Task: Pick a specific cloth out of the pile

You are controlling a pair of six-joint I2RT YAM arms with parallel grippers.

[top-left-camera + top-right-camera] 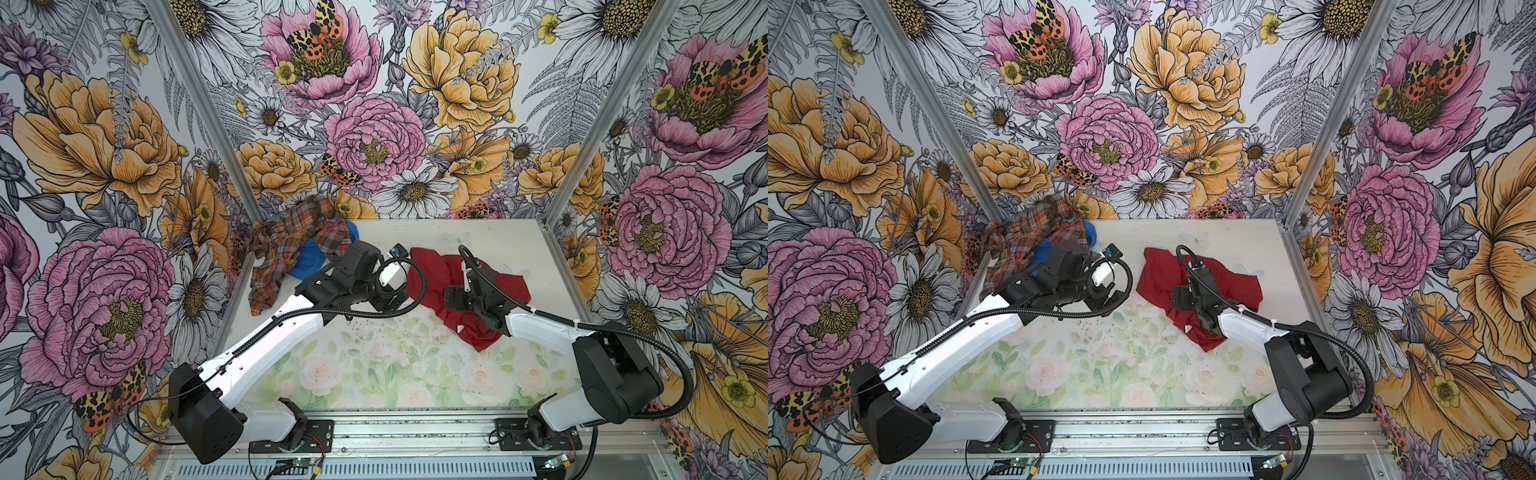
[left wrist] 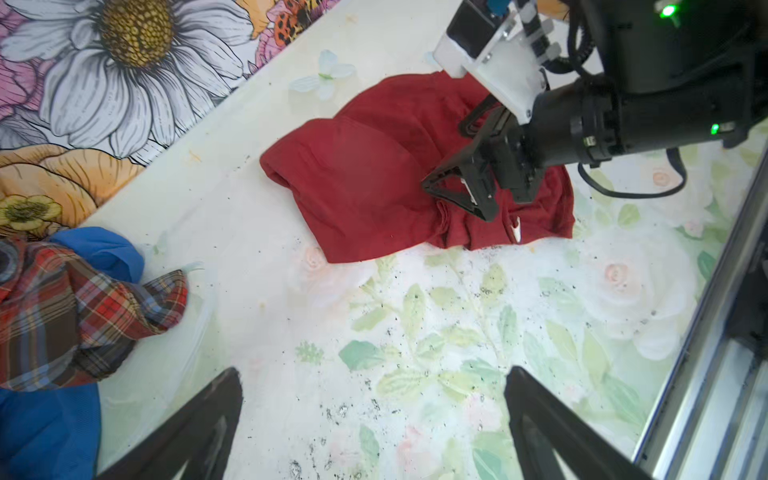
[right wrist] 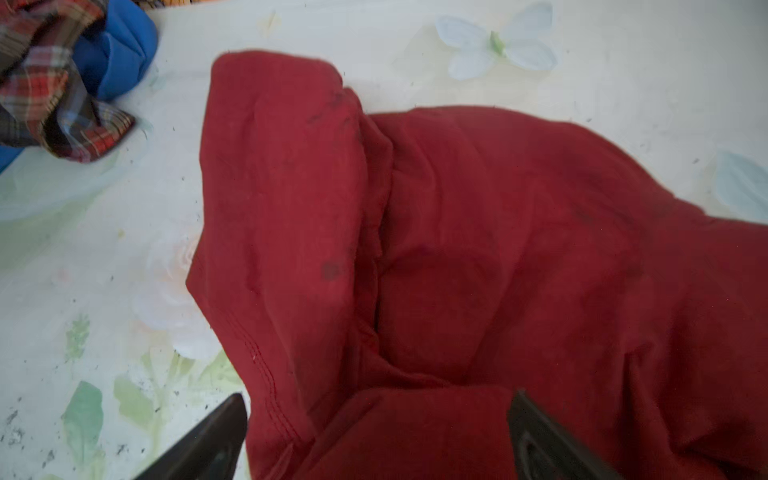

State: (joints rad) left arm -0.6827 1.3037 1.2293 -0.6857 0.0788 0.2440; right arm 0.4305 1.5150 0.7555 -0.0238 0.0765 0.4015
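I will lower my right gripper onto the raised fold of the red cloth and close the fingers on it, since that fold lies right below the gripper's open fingers.
The cloth (image 1: 432, 278) (image 1: 1158, 278), plain dark red with a small white tag (image 1: 459, 328), lies crumpled on the table right of centre, apart from the pile. The pile sits in the back left corner, a plaid shirt (image 1: 291, 245) lying over a bright blue cloth (image 1: 307, 259). My right gripper (image 3: 378, 399) (image 2: 442, 156) hovers low over the red cloth (image 3: 498, 249). Its jaws are open wide, with a raised fold of the cloth between them. My left gripper (image 2: 374, 374) (image 1: 390, 301) is open over bare table between pile and cloth, holding nothing.
The table (image 1: 374, 365) has a pale floral print with dark specks. Metal frame posts (image 1: 577, 166) and flowered walls close in the back and both sides. A metal rail (image 1: 415, 432) at the front carries both arm bases. Black cables loop beside each wrist.
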